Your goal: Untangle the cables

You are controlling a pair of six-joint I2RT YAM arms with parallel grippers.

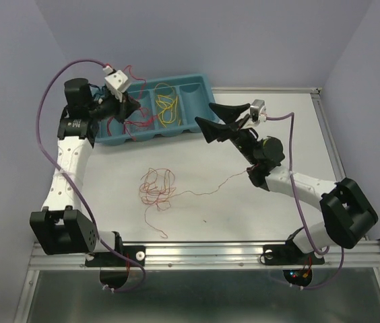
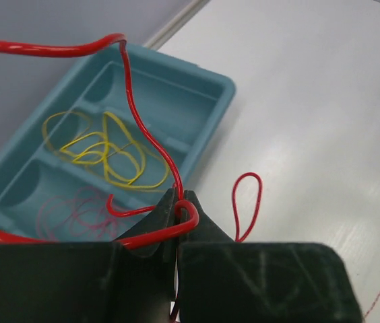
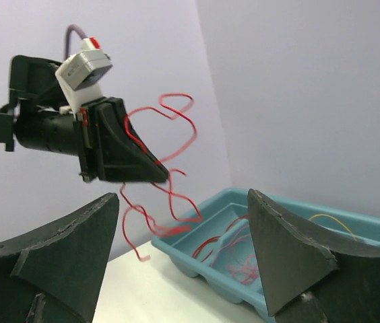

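Thick red wire (image 2: 143, 131) is already in the end section of the teal tray, so my left gripper needs to go down into that section, to the left in the top view, and let go of the wire.
My left gripper (image 1: 131, 108) is shut on a thick red wire (image 2: 143, 131) and holds it above the left end of the teal tray (image 1: 176, 131). The wire curls up and hangs loose from the shut fingers (image 3: 119, 145) in the right wrist view. My right gripper (image 1: 207, 116) is wide open and empty, just right of the tray, facing the left gripper. A tangle of thin red and orange wires (image 1: 157, 188) lies on the table's middle, with one strand trailing right. Yellow wires (image 2: 109, 151) and thin red wires (image 2: 75, 215) lie in separate tray compartments.
The tray (image 2: 197, 69) stands at the back left of the white table, near the wall. A raised metal rail (image 1: 328, 134) runs along the table's right and back edges. Purple arm cords (image 1: 48, 101) loop above the left arm.
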